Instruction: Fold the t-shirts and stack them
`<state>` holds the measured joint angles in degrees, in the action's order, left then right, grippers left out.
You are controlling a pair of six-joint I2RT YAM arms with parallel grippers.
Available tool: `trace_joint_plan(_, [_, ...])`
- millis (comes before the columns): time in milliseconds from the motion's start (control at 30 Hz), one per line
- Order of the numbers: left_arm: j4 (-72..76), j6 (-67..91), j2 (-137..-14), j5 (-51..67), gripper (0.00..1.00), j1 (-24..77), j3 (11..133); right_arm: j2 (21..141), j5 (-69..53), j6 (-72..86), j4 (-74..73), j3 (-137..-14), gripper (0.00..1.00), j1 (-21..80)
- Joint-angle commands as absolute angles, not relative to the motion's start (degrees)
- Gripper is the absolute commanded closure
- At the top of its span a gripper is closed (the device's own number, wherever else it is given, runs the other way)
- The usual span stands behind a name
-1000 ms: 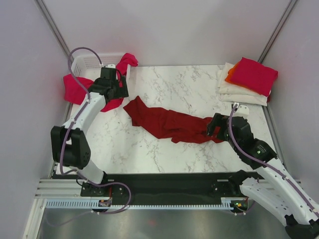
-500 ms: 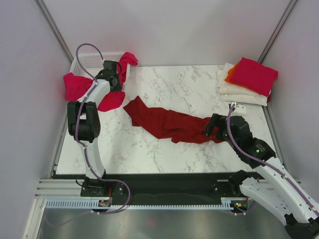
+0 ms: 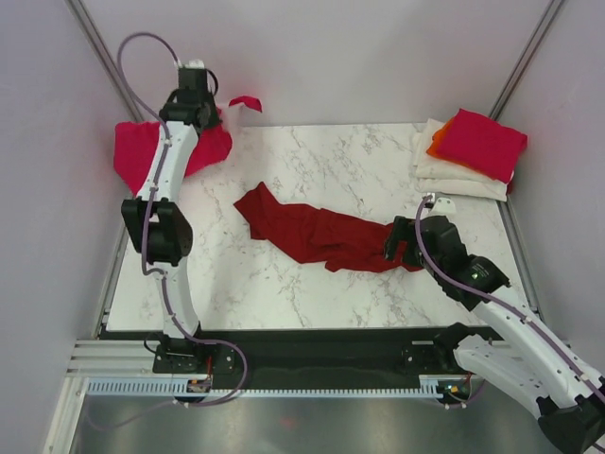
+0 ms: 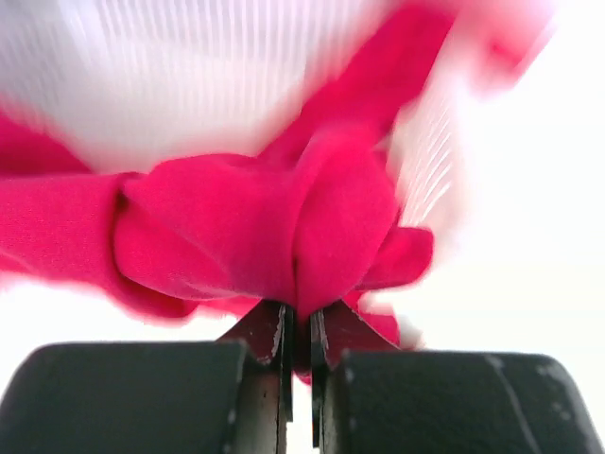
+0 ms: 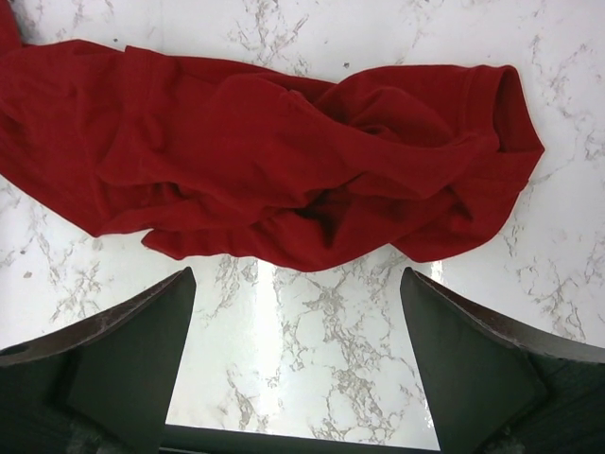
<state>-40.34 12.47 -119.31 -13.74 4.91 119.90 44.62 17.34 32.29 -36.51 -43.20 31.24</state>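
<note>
The bright pink t-shirt (image 4: 255, 227) hangs bunched against the left gripper, so the left gripper will next lift it, lower it over the white mesh basket (image 4: 203, 85) and let go.
A crumpled dark red t-shirt (image 3: 321, 235) (image 5: 284, 151) lies stretched across the middle of the marble table. My right gripper (image 3: 397, 248) (image 5: 295, 284) hovers open over bare marble just in front of the shirt's right end, with nothing between its fingers. At the back left my left gripper (image 3: 194, 95) (image 4: 301, 331) is raised high and shut on a bunched fold of a bright pink t-shirt (image 3: 142, 151) (image 4: 255, 227), which hangs down from it. The left wrist view is blurred.
Folded t-shirts are stacked at the back right: a pink one (image 3: 477, 142) on top, an orange one (image 3: 437, 147) and cream ones (image 3: 454, 175) beneath. A white mesh basket (image 4: 189, 76) shows blurred behind the held shirt. Grey walls close in both sides.
My left gripper shut on the pink t-shirt at the basket and rose up and back, pulling the cloth with it. The right gripper edged slightly left, still open.
</note>
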Motion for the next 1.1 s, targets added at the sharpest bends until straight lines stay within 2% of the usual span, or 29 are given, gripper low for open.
trace_joint_plan(0, [-24.6, 12.6, -123.4, -10.8, 0.98, 4.0, 143.6, 46.7, 16.5, 30.8, -34.1, -43.7, 0.02, 31.3])
trace_joint_plan(67, [-26.0, 13.4, -127.4, -11.1, 0.98, 3.9, 156.3, 48.3, 16.3, 30.2, -34.3, -44.5, 0.02, 31.3])
trace_joint_plan(133, [-27.2, 14.1, -129.8, -10.9, 0.98, 3.8, 159.6, 49.2, 16.3, 29.5, -34.9, -46.0, 0.02, 31.2])
trace_joint_plan(233, [-28.5, 14.3, -128.0, -9.9, 0.98, 3.9, 154.1, 49.3, 17.7, 29.2, -35.9, -46.7, 0.02, 31.3])
trace_joint_plan(300, [-29.4, 15.1, -125.1, -9.8, 0.98, 3.9, 143.6, 48.7, 18.2, 29.4, -35.8, -46.3, 0.02, 31.3])
trace_joint_plan(433, [-29.3, 16.3, -121.5, -10.8, 0.98, 3.9, 136.9, 48.8, 17.1, 29.8, -35.7, -45.6, 0.02, 31.3])
trace_joint_plan(733, [-29.7, 14.6, -117.2, -9.4, 0.98, 4.1, 141.8, 48.3, 17.5, 30.1, -35.6, -45.2, 0.02, 31.3])
trace_joint_plan(1067, [-29.7, 13.6, -115.2, -8.4, 0.98, 4.4, 160.0, 47.0, 17.0, 30.4, -35.2, -44.6, 0.02, 31.2])
